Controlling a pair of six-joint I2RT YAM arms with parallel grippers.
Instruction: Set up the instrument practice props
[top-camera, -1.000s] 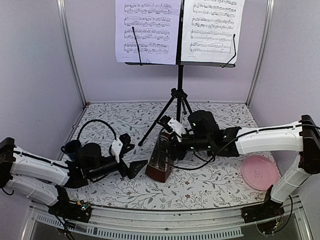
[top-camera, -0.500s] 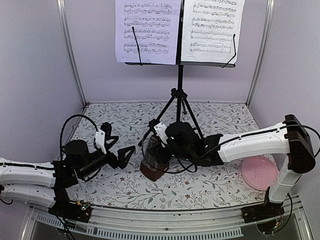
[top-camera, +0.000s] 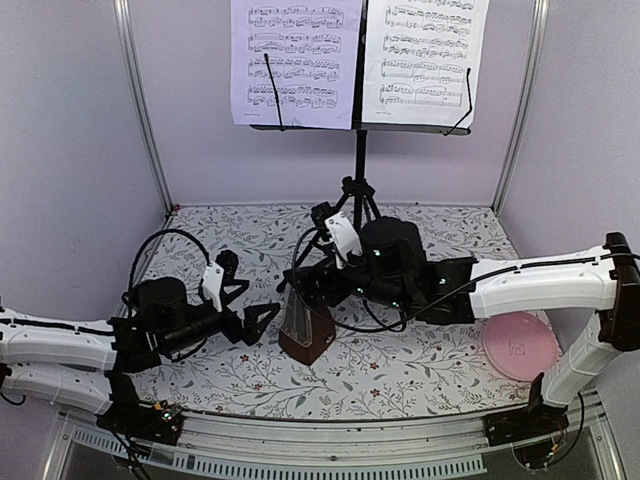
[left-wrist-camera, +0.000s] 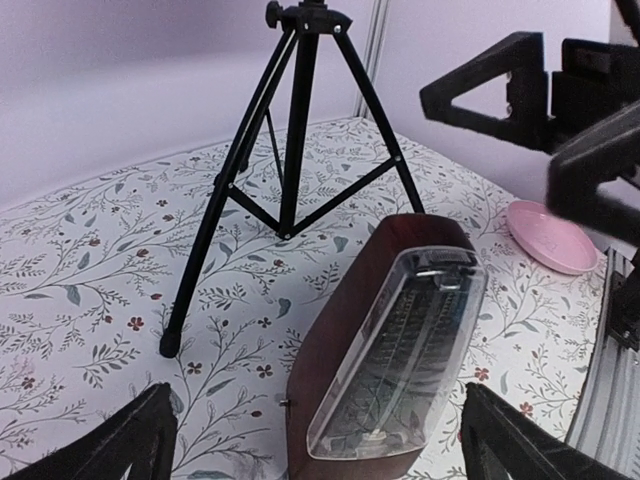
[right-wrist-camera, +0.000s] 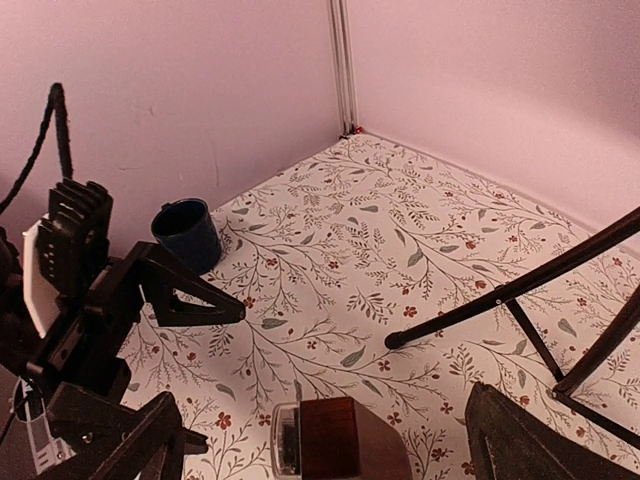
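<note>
The fingers of my left gripper already point at the metronome's clear front, so next I will move the open gripper to the right in the top view, around the metronome's upper part.
The dark-red metronome (top-camera: 304, 336) stands on the floral table in front of the music stand's tripod (top-camera: 352, 205), its clear front (left-wrist-camera: 400, 360) facing the left arm. My right gripper (top-camera: 312, 288) hovers just above its top (right-wrist-camera: 338, 446), open, with both fingers well apart from the wood. My left gripper (top-camera: 248, 297) is open too, a little to the metronome's left and pointing at it, touching nothing. The music stand (top-camera: 360, 150) rises at the back. Two white sheets of music (top-camera: 295, 60) (top-camera: 425, 55) rest side by side on its desk.
A pink plate (top-camera: 519, 343) lies on the table at the right, under the right arm. A dark blue mug (right-wrist-camera: 188, 232) stands by the left wall behind the left gripper. The tripod's legs (left-wrist-camera: 215, 220) spread over the table close behind the metronome.
The right gripper has opened, let go of the metronome and lifted off it. The metronome now stands free. The left gripper has shifted slightly away from it, open throughout.
</note>
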